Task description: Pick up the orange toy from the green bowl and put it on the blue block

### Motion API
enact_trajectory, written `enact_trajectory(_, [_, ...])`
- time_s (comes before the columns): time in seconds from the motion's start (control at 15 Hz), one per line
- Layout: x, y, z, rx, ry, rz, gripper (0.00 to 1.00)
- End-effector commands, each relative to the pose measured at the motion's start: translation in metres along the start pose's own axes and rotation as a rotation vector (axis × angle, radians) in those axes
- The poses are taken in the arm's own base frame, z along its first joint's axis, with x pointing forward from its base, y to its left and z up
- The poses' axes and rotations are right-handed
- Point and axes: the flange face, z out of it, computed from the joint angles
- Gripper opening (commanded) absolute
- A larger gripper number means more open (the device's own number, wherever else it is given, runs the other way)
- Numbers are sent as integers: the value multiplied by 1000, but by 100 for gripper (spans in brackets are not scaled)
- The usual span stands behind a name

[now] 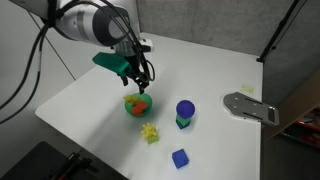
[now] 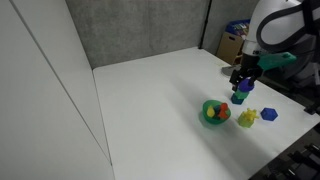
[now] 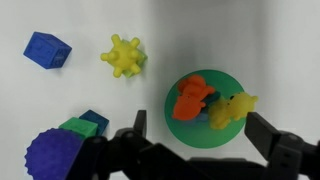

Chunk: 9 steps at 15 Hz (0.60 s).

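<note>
My gripper should next move its open fingers down into the green bowl, around the orange toy's rounded near end (image 1: 139, 106) (image 3: 187, 106), because that end is clear of the yellow toy.
The orange toy (image 3: 190, 100) lies in the green bowl (image 3: 192, 136) beside a yellow toy (image 3: 232, 110). In the wrist view my gripper (image 3: 200, 130) is open and empty, its two fingers to either side of the bowl and above it. In the first exterior view the gripper (image 1: 141, 78) (image 2: 243, 80) hangs a little above the bowl (image 1: 129, 107) (image 2: 208, 113), with the orange toy (image 1: 139, 101) showing inside. The blue block (image 3: 47, 49) (image 1: 180, 158) (image 2: 268, 114) sits alone on the white table, apart from the bowl.
A yellow spiky toy (image 3: 124, 55) (image 1: 150, 132) lies between bowl and block. A taller blue round-topped object with a green middle and a dark blue base (image 3: 50, 155) (image 1: 185, 112) stands near the bowl. A grey flat object (image 1: 250, 107) lies at the table's edge.
</note>
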Motion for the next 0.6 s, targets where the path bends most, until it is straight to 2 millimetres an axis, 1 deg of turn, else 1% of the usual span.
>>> enact_trajectory(0.0, [26, 0, 20, -28, 5, 56, 100])
enact_trajectory(0.27, [44, -4, 49, -51, 0, 120, 100])
enact_trajectory(0.53, [56, -13, 82, -68, -27, 167, 100])
